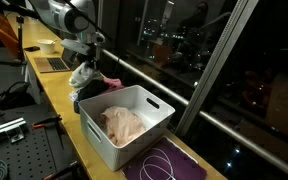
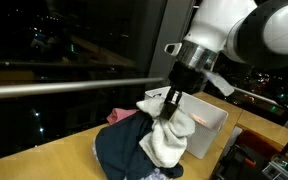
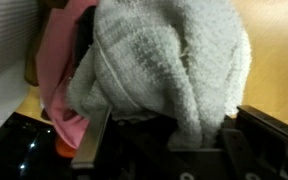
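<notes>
I will lift my gripper high and take the cloth over the bin's open top [image 1: 124, 114] to let it go, as a pink garment is already inside the white bin [image 1: 144, 132].
My gripper [image 2: 167, 108] is shut on a white terry cloth [image 2: 167, 140], which hangs from the fingers above a heap of clothes [image 2: 124, 152]. The wrist view is nearly filled by the white cloth [image 3: 169, 65], pinched between the fingers [image 3: 92, 145]. A pink garment [image 3: 59, 70] lies beside it. In an exterior view the gripper [image 1: 85, 58] holds the white cloth [image 1: 82, 74] just above the dark and pink heap [image 1: 92, 90], next to a white bin [image 1: 144, 132].
The white bin holds a pale pink garment [image 1: 124, 124]. A purple mat with a white cable [image 1: 169, 160] lies to the right of the bin, on its near side, on the wooden table [image 1: 54, 95]. A dark window with a railing [image 2: 54, 85] runs along the table's edge. A laptop and a white cup sit at the far end.
</notes>
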Controlling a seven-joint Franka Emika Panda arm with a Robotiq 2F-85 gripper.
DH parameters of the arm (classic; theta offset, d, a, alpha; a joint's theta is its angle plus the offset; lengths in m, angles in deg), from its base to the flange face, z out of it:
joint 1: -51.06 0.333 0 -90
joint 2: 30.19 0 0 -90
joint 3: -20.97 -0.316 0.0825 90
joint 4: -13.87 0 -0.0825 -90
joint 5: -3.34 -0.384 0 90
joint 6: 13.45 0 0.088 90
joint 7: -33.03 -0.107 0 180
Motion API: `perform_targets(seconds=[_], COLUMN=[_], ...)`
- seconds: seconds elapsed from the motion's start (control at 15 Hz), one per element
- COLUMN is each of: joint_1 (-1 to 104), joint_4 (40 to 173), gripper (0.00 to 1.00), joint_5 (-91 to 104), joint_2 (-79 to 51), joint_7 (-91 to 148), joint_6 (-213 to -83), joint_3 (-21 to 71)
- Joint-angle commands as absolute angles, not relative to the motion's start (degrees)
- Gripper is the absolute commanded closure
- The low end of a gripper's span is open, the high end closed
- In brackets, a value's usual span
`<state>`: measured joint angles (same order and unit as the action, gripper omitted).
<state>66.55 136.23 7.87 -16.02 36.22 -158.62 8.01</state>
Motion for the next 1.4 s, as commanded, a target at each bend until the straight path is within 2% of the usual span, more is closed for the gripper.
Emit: perform_targets(seconds=[0.0,0.27,0.6,1.07,1.33], joint_1=[62.9,60.7,58.7,52.9,51.8], joint_4=[144.6,146.5,141.4,128.8,127.9], gripper=[1.0,1.0,1.0,1.0,1.0], joint_5=[3.2,0.7,-0.5,-0.4,-0.3], joint_2=[-28.8,-36.6,-42.3,-42.9,-42.0], joint_7=[39.9,43.4,46.2,52.1,52.9], joint_6=[-158.3,-156.3,-151.4,-144.7,-145.6], joint_3=[7.8,10.6,15.6,25.4,27.0])
